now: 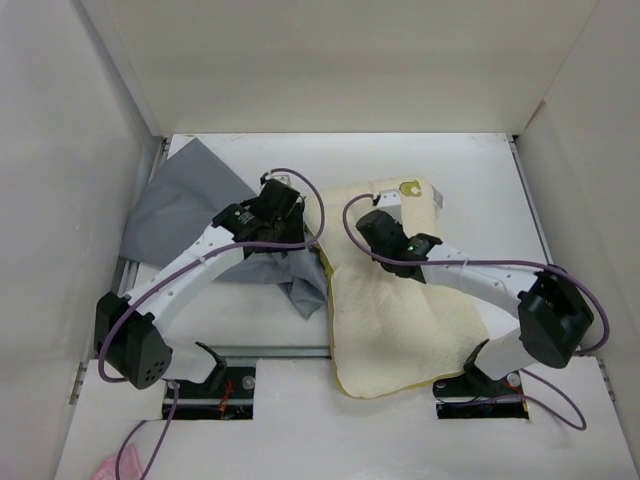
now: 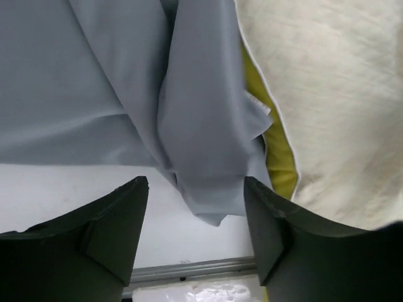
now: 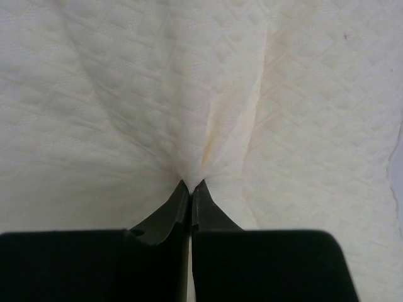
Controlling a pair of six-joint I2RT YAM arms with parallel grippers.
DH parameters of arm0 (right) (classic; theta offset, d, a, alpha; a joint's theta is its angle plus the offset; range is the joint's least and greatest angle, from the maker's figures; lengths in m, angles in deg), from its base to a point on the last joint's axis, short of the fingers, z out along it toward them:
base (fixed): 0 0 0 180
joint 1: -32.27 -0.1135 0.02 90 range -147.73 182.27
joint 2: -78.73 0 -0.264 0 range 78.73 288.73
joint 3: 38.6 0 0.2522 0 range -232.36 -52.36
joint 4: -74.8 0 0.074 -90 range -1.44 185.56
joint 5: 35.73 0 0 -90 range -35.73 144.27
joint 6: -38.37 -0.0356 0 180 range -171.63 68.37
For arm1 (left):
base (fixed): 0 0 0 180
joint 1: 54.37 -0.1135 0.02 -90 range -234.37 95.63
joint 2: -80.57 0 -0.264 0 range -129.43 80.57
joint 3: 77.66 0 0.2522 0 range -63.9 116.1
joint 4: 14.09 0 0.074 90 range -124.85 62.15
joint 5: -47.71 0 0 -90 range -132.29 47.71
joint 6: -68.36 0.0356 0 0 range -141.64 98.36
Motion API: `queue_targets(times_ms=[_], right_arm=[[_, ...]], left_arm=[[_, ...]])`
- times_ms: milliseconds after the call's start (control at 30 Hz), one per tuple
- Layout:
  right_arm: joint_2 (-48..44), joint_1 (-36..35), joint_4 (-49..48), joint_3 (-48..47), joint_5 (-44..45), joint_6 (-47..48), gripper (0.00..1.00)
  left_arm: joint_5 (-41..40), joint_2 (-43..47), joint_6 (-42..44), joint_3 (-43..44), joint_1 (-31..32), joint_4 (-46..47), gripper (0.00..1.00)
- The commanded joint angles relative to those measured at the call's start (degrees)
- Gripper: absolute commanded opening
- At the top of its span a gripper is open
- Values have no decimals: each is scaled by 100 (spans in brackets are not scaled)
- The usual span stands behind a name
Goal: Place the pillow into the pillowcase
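The left gripper moves down toward the pillow's yellow edge next, onto the pillowcase's grey fold with the white tag, because the fold lies beside that edge.
The cream-yellow pillow lies at the right middle of the table, its yellow edge toward the left. The grey pillowcase lies wrinkled at the back left, one corner hanging down beside the pillow's left edge. My left gripper is open above the pillowcase's folds, with the pillow to its right; nothing is between the fingers. My right gripper is shut on a pinched fold of the pillow near its far end.
White walls enclose the table on the left, back and right. A metal rail runs along the near edge. Purple cables loop over both arms. A pink object lies at the bottom left.
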Motion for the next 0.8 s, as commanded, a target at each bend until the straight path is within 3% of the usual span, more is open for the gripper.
queue_targets(times_ms=[0,33,167,333,500,667,700,767], right_arm=[[-450,-62,-607,175,-166,345,0],[-537,-63,-607,253,-167,415,0],[-600,-116,-669,316,-96,495,0],[-442,-116,-397,184,219,389,0],[-29,-116,470,-106,738,-154,0],[-185,279,1457,-160,932,-1034,0],[-317,428,1528,-11,932,-1034,0],[-791,482,1529,183,932,-1034,0]], left_arm=[[-432,22,-176,142,34,-165,62],[-432,-48,-62,334,34,-17,100],[-362,-732,500,1090,34,555,100],[-696,-1955,537,1813,-19,12,100],[-511,-1570,414,672,-81,379,99],[-450,-1550,466,223,-81,626,99],[-537,-1639,466,222,-150,687,97],[-538,-2006,536,326,-151,741,84]])
